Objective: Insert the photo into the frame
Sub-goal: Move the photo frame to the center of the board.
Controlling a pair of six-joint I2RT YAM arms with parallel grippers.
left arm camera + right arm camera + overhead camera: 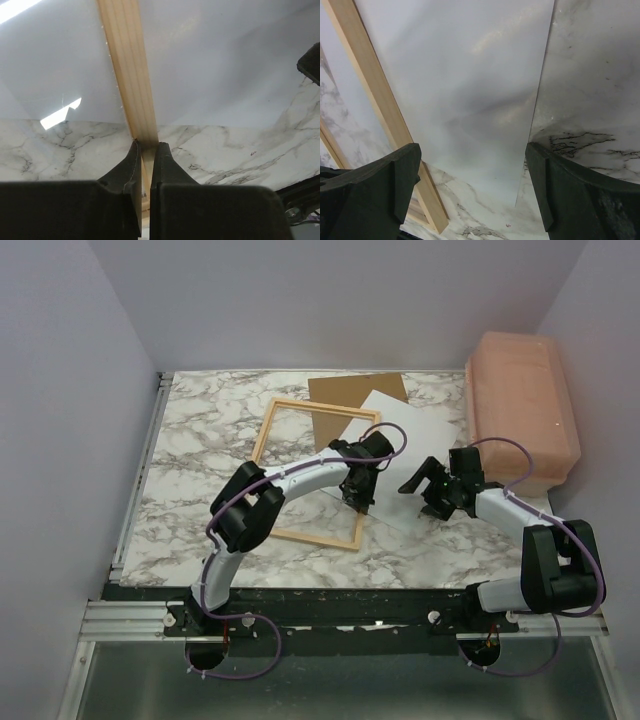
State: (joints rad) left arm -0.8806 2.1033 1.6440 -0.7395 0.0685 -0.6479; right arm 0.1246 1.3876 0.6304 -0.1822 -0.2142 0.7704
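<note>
My left gripper slides the bar (pixel 370 90) off the photo to the left in the top view next and releases, because open marble lies there.
The frame (pixel 262 445) of thin light wood lies on the marble table left of centre. The photo (pixel 410 435) lies white side up to its right, and part of it reaches under the frame's right rail. My left gripper (pixel 358 498) is shut on that rail; in the left wrist view the two black fingers (pixel 146 145) pinch the wood strip (pixel 127 65), with the white sheet (pixel 225 60) on both sides of it. My right gripper (pixel 432 496) hovers open (pixel 471 147) over the photo's near corner (pixel 470 75), holding nothing. The rail (pixel 370 90) runs past its left finger.
A brown backing board (pixel 350 395) lies at the back, partly under the photo. A pink box (pixel 525 410) stands at the right rear against the wall. Grey walls close the table on the left, back and right.
</note>
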